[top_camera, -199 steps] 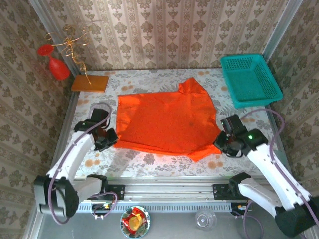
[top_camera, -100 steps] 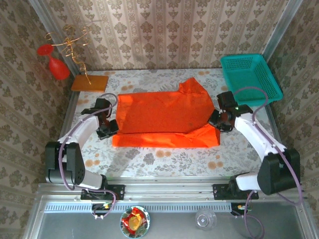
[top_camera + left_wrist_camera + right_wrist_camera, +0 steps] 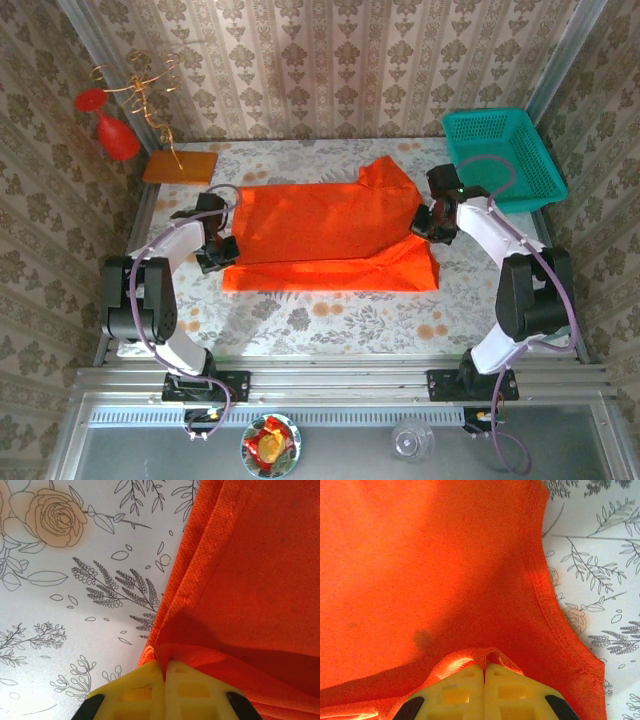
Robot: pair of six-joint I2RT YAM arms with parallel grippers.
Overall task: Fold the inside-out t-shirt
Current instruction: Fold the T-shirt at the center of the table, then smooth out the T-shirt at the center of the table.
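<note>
My right gripper carries the pinched hump slightly outward onto the shirt's smooth flat part (image 3: 405,215) (image 3: 475,612) next, since that lies just outward, and releases the shirt's edge.
The inside-out t-shirt (image 3: 325,230), bright orange-red, lies spread across the middle of the flowered table, its near part doubled back toward the far side. My left gripper (image 3: 219,246) is shut on the shirt's left edge; in the left wrist view the yellow fingers (image 3: 145,682) pinch a fold of the shirt (image 3: 250,580). My right gripper (image 3: 432,223) is shut on the shirt's right edge by the sleeve; in the right wrist view the yellow fingers (image 3: 507,682) pinch a hump of the shirt (image 3: 420,555).
A teal basket (image 3: 500,160) stands at the far right corner, close behind my right arm. An orange wooden board (image 3: 180,166) with a wire stand and a red cone ornament (image 3: 112,130) sits at the far left. Flowered tabletop (image 3: 330,315) lies bare in front of the shirt.
Both grippers have carried the shirt's near edge away from the arm bases toward the far side, folding the cloth over itself. The shirt now looks shorter front to back.
</note>
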